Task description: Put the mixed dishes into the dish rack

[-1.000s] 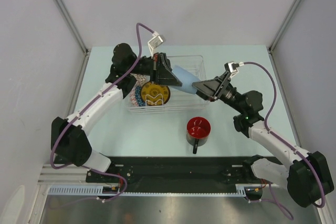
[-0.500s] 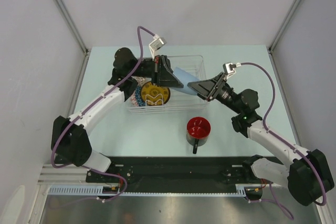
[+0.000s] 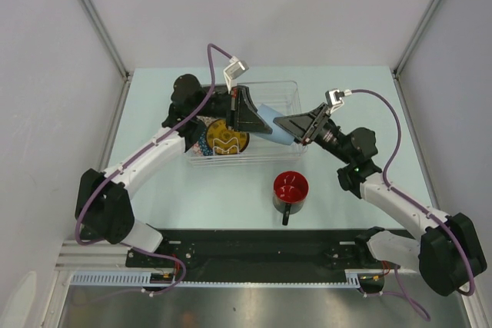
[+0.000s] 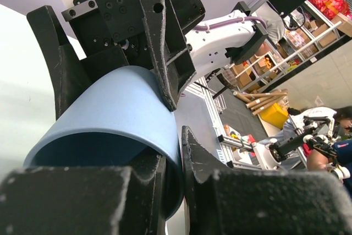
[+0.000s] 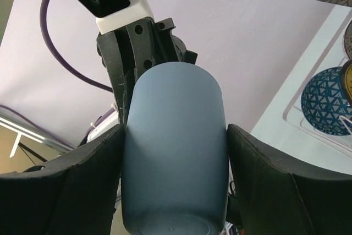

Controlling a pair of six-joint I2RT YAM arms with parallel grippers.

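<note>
My right gripper holds the cup, and the rack's empty far corner [image 3: 282, 97] is below and outward. My right gripper should move the cup outward next, tip it with its opening down, lower it and let it go.
A light-blue cup [image 3: 275, 127] hangs sideways over the clear dish rack [image 3: 288, 90], held between both grippers. My left gripper [image 3: 257, 122] pinches the cup's rim [image 4: 110, 108], one finger inside and one outside. My right gripper [image 3: 290, 130] clamps the cup's body [image 5: 176, 147] near its base. In the rack stand the round yellow plate with dark markings [image 3: 227, 140] and the blue-patterned bowl [image 3: 202, 140], which also shows in the right wrist view [image 5: 327, 100]. The red mug [image 3: 290, 190] stands on the table in front of the rack, handle toward me.
The rack's right half lies under the held cup. Grey walls close in the table at the left, right and back. The black base rail [image 3: 254, 243] runs along the near edge.
The right gripper has moved a little left, toward the left gripper, and closed on the cup. The left gripper has shifted slightly right and now has the cup's rim between its fingers.
</note>
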